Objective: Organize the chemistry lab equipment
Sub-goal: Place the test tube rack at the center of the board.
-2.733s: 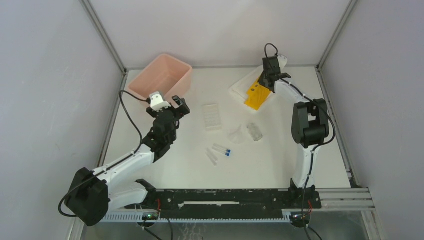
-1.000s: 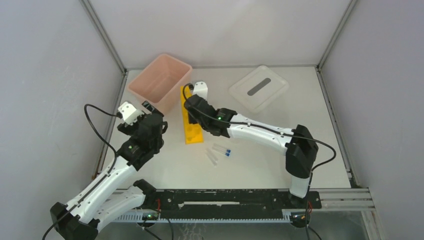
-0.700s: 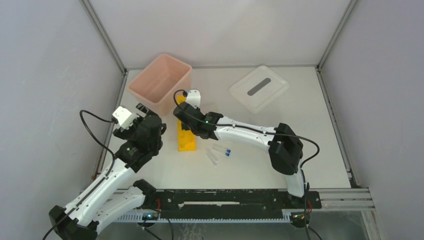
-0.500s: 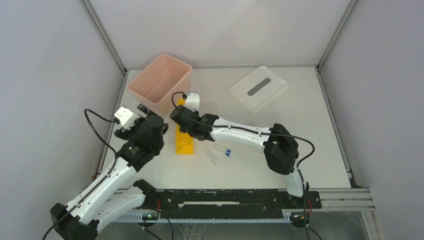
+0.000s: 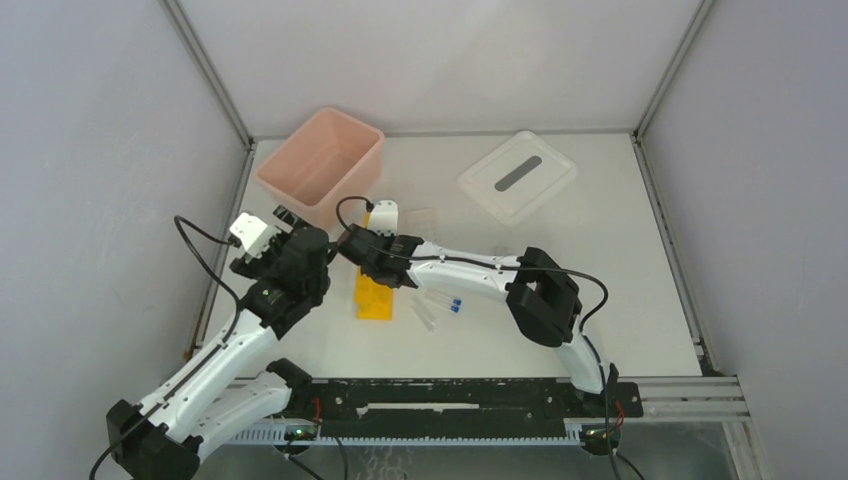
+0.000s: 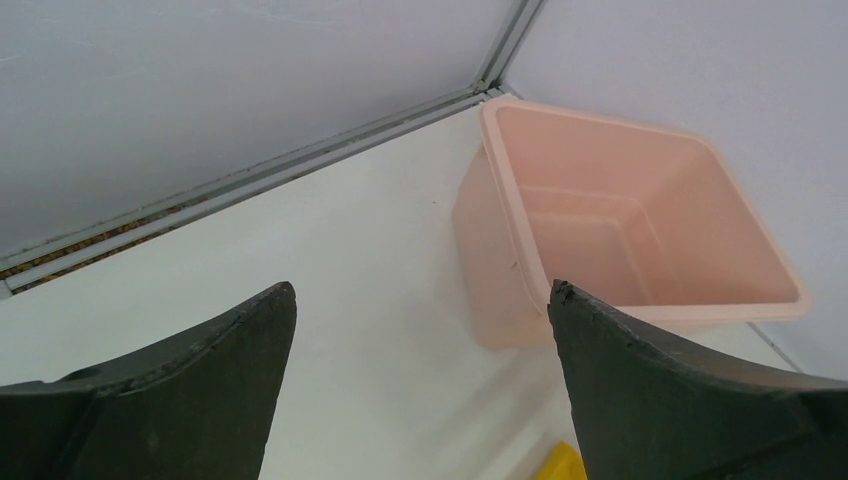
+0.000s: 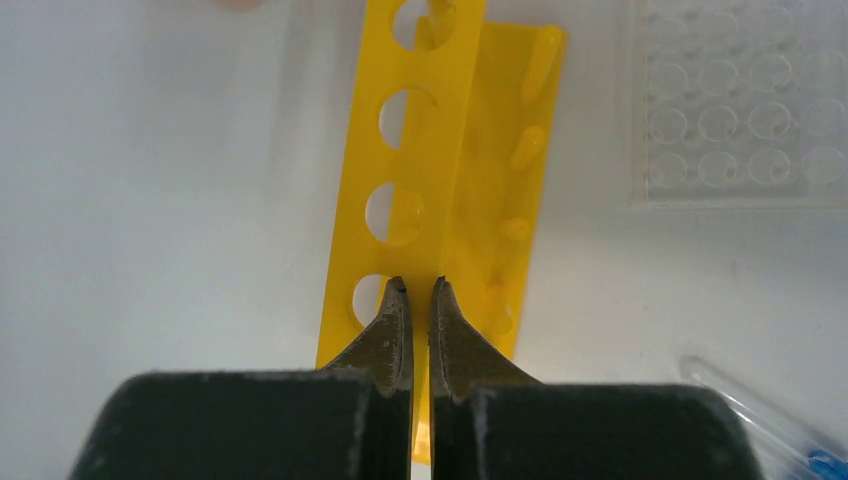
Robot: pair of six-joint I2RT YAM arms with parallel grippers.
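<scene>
I should next reach outward with my left gripper and close its open fingers across the pink bin's short near rim (image 5: 280,193) (image 6: 517,215), which lies outward and is uncovered.
The long yellow rack (image 5: 376,298) lies on the white table just in front of the pink bin. My right gripper (image 7: 420,285) is shut on the edge of its holed top plate (image 7: 415,150); from above the gripper (image 5: 368,258) sits over the rack's middle. A clear gridded rack (image 7: 745,110) lies flat beside it, partly hidden by the arm in the top view. Two blue-capped tubes (image 5: 441,300) lie to the right of the yellow rack. My left gripper (image 6: 420,290) is open and empty, facing the pink bin, left of the yellow rack (image 6: 560,462).
The empty pink bin (image 5: 322,165) stands at the back left near the wall rail. Its white slotted lid (image 5: 518,177) lies at the back right. My right arm stretches across the table's middle.
The right gripper has dragged the yellow rack nearer and far to the left, to just in front of the bin. The left gripper has moved left and slightly up and stays open.
</scene>
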